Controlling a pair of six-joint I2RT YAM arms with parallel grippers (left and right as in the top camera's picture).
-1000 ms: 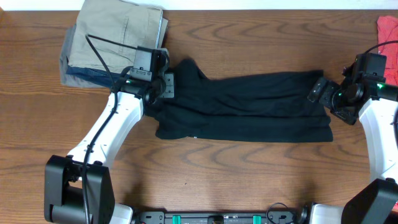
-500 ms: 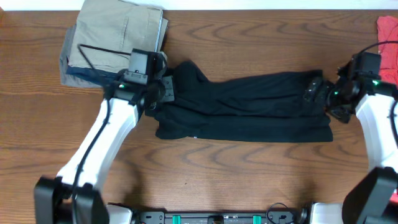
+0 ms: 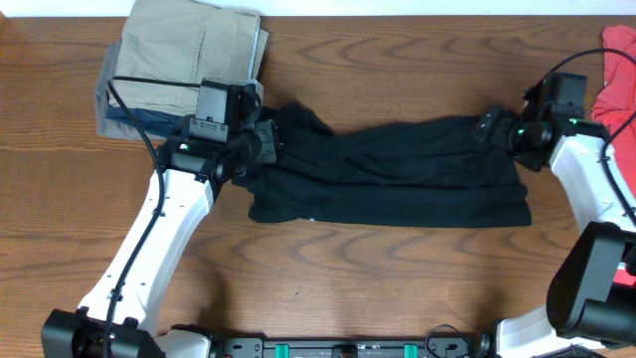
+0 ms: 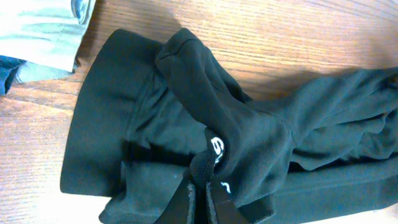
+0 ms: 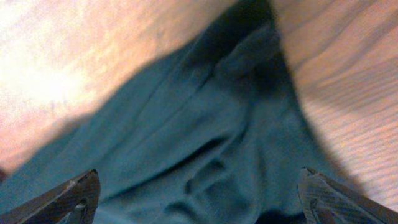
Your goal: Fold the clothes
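The shirt's far corner lies beyond the robot's empty open fingers, so the right gripper will next move outward and down onto the raised crease [image 5: 250,55] beside that corner of the shirt.
The black shirt [image 3: 397,169] lies stretched left to right across the middle of the table, bunched and creased. My left gripper [image 3: 266,139] is at its left end, shut on a pinch of the black fabric beside a small white logo [image 4: 217,149]; the fingers [image 4: 200,196] meet on the cloth in the left wrist view. My right gripper [image 3: 489,125] hovers over the shirt's upper right corner, fingers wide open with nothing between them [image 5: 199,193]. The shirt [image 5: 205,143] fills only part of the right wrist view, which is blurred.
Folded khaki [image 3: 194,50] and blue-grey garments [image 3: 124,117] are stacked at the back left, near my left arm. A red garment [image 3: 621,60] lies at the right edge. Bare wood [image 3: 348,278] lies in front of the shirt.
My right gripper has moved up and left along the shirt's right end to its upper corner. My left gripper has shifted slightly left and to the front, still holding the fabric.
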